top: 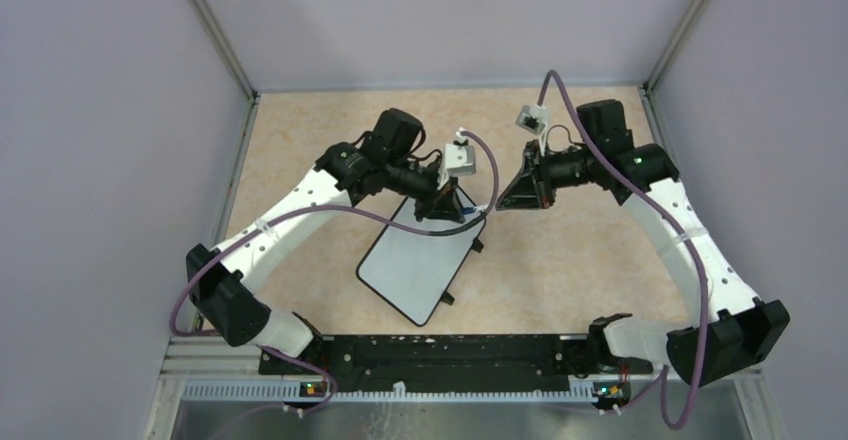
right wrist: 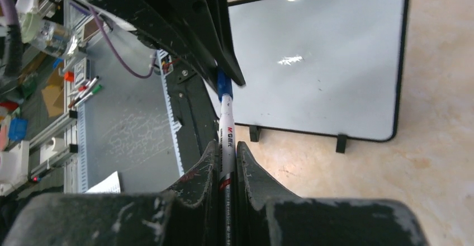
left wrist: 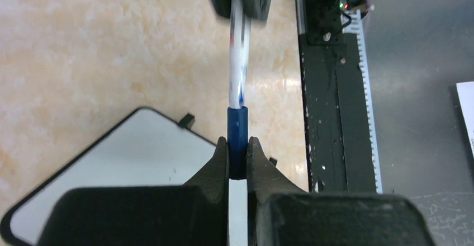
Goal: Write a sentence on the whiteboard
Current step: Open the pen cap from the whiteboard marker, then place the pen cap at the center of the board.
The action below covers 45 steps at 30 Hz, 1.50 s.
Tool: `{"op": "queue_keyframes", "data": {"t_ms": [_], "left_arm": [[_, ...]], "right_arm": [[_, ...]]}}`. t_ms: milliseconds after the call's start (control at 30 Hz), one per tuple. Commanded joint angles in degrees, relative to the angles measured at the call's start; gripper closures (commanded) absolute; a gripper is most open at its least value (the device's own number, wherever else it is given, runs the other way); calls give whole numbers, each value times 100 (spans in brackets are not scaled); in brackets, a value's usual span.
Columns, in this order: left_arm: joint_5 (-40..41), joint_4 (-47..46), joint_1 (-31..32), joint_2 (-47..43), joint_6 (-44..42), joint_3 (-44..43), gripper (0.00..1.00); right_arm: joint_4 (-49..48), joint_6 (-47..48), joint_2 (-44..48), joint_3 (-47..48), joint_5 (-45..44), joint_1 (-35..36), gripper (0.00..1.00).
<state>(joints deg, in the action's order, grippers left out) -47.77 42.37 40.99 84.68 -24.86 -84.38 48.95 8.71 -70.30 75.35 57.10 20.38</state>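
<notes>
The blue cap (left wrist: 237,126) covers the marker's end, so my left gripper will next move away to the left in the top view, past the whiteboard, and down to the table.
The whiteboard (top: 415,260) lies flat on the beige table, its face blank (right wrist: 318,61); no sentence is in view. A marker (top: 484,206) hangs level above the board's far right corner, between both grippers. My left gripper (left wrist: 238,145) is shut on the marker's blue cap (left wrist: 237,126). My right gripper (right wrist: 226,148) is shut on the white barrel (right wrist: 226,123), with the blue cap (right wrist: 224,85) at its far end between the left fingers (right wrist: 223,61). The whiteboard's corner and its two black feet (right wrist: 341,143) show under the marker.
A black rail (top: 430,355) carrying the arm bases runs along the near table edge. Grey walls close the table on three sides. A sheet of paper (left wrist: 467,112) lies on the grey floor beyond the rail. Pens and small boxes (right wrist: 84,86) sit off the table.
</notes>
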Motion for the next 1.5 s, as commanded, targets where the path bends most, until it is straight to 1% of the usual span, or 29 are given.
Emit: {"op": "queue_keyframes", "data": {"t_ms": [0,200,300,400,533,633,700,733,867,900,967,1067,1167,1300,1467], "left_arm": [[279,763,-148,-207,-89,234,100],[276,829,-222,-231,-140,174,100],[218,822,-456,-272,-59,30,100],[172,751,-1072,-268,128,-133,100],[544,468,-2351,-276,387,-156,100],[1069,280,-3215,-292,188,204,100],[1417,152,-3737,-300,4,648,100],[1530,192,-3878,-282,-184,832,100],[2209,395,-4061,-134,-826,1614,100],[2294,331,-4061,-132,-885,1839,100],[2467,70,-4298,-140,-922,2231,100],[2847,-305,-4404,-78,-932,2640,100],[3069,-537,-4492,82,-924,2865,98],[3058,-569,-4530,357,-943,2906,96],[3075,-638,-4530,572,-1072,3040,90]], "right_arm": [[471,542,88,659,84,-586,100],[877,898,37,988,185,-980,100],[830,876,36,944,185,-1066,100],[704,802,34,790,233,-1094,100],[384,594,91,507,316,-1096,100],[184,487,166,307,315,-1094,100],[72,413,196,212,323,-1098,100],[18,372,196,170,327,-1097,100],[-228,219,235,-15,319,-1093,100],[-292,166,236,-74,319,-1093,100],[-400,96,244,-185,319,-1096,100],[-519,54,274,-351,288,-1097,100],[-633,19,341,-486,229,-1098,100],[-745,-35,393,-661,196,-1094,100],[-742,-36,455,-749,195,-1098,100]]}}
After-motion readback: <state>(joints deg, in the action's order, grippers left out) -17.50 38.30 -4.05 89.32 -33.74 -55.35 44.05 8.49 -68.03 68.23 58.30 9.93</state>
